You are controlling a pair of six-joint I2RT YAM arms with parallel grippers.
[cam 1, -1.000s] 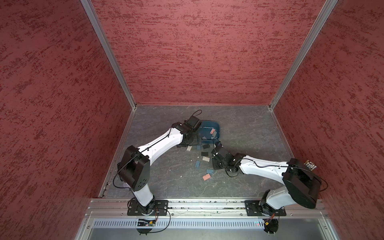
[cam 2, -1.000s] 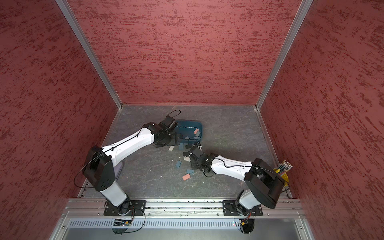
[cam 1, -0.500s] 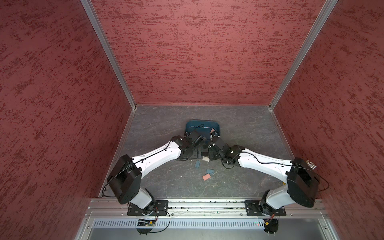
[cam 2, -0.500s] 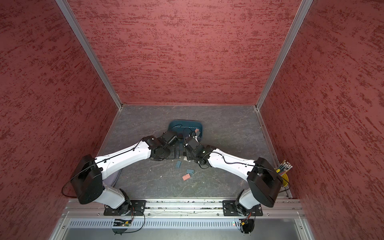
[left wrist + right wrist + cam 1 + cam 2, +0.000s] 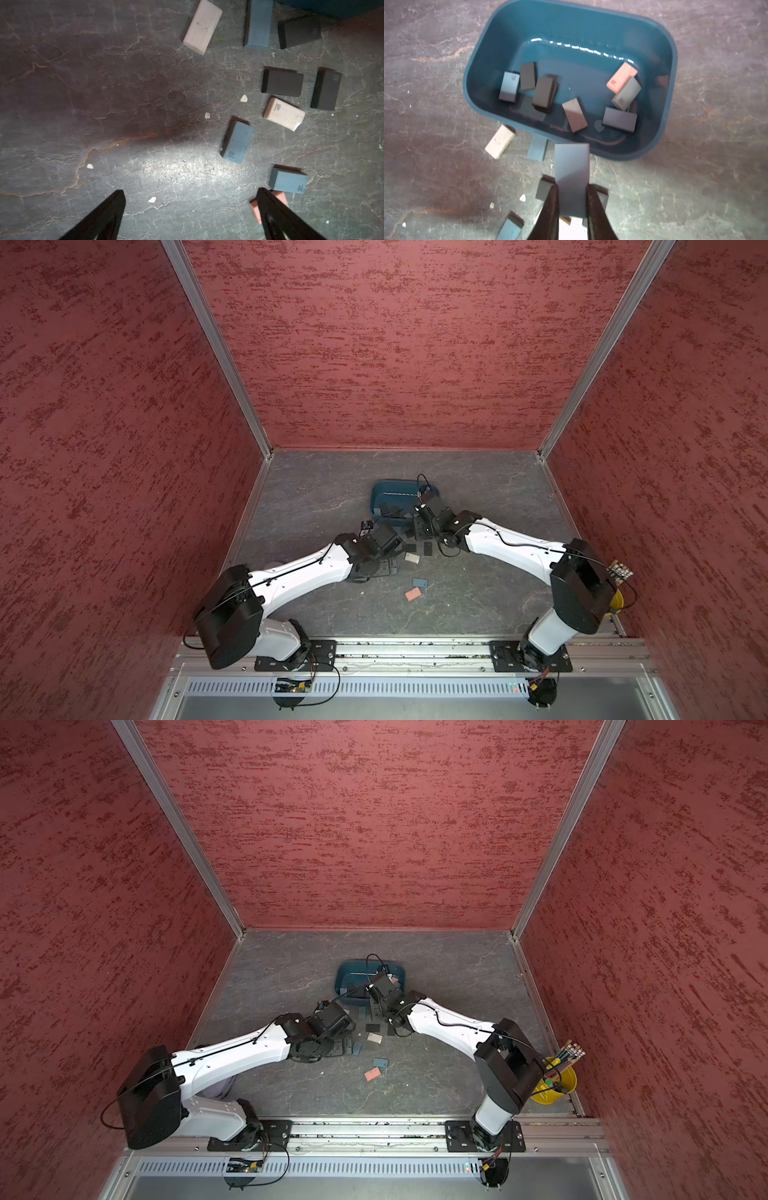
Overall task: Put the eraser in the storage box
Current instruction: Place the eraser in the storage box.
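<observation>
Next, my right gripper moves outward over the storage box's near side and down toward the box's bottom to release the grey eraser [image 5: 572, 162], since it hangs short of that side.
A grey eraser [image 5: 572, 162] is clamped between the fingers of my right gripper [image 5: 572, 188], which is shut on it. It hangs just short of the near wall of the teal storage box [image 5: 672, 62], above the table. Several dark erasers and a pink one [image 5: 622, 78] lie in the box. Both top views show the box [image 5: 395, 493] [image 5: 353, 975] with the right gripper [image 5: 417, 522] at its near edge. My left gripper [image 5: 190, 191] is open over bare table. A pink eraser [image 5: 255, 209] lies partly under one of its fingers.
Loose erasers lie scattered beside the left gripper: blue [image 5: 236, 141], blue [image 5: 287, 180], white [image 5: 283, 114], dark [image 5: 281, 83]. A white eraser [image 5: 500, 141] and a blue one [image 5: 537, 149] lie against the box's near wall. A yellow cup of pencils [image 5: 555, 1081] stands at the right edge.
My right arm has carried the grey eraser from the loose pile up to the box's near wall. My left arm has drawn back from the box to the pile, still open.
</observation>
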